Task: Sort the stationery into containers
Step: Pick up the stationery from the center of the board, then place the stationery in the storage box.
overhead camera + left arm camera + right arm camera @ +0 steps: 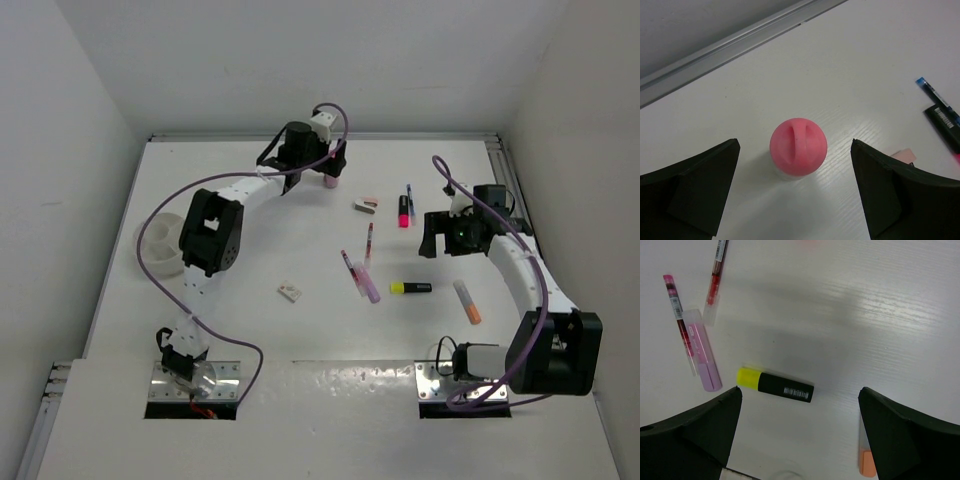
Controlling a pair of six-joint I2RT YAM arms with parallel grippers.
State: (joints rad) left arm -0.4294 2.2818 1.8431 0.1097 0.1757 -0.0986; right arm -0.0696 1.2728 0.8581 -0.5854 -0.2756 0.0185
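Note:
My left gripper already has the round pink cap [798,145] between its fingers in the wrist view, so next it will go down a little and close them on the cap.
A stubby item with a round pink cap [798,145] stands upright at the table's far middle [329,182]. My left gripper [795,170] is open, hovering over it with a jaw on each side, not touching; in the top view it is at the far middle [327,166]. My right gripper [800,405] is open and empty above the yellow-black highlighter [775,385], at right of centre in the top view [440,236]. The orange highlighter [467,301] lies near it. The pale round dish [157,247] sits at the left, partly hidden by the left arm.
A pink pen [350,268], a pale purple highlighter [367,285] and a red pen [368,241] lie mid-table. A pink-red highlighter [404,210], blue pen [410,192] and small eraser [366,206] lie further back. Another eraser [290,291] lies left of centre. A metal rail [730,45] runs along the far edge.

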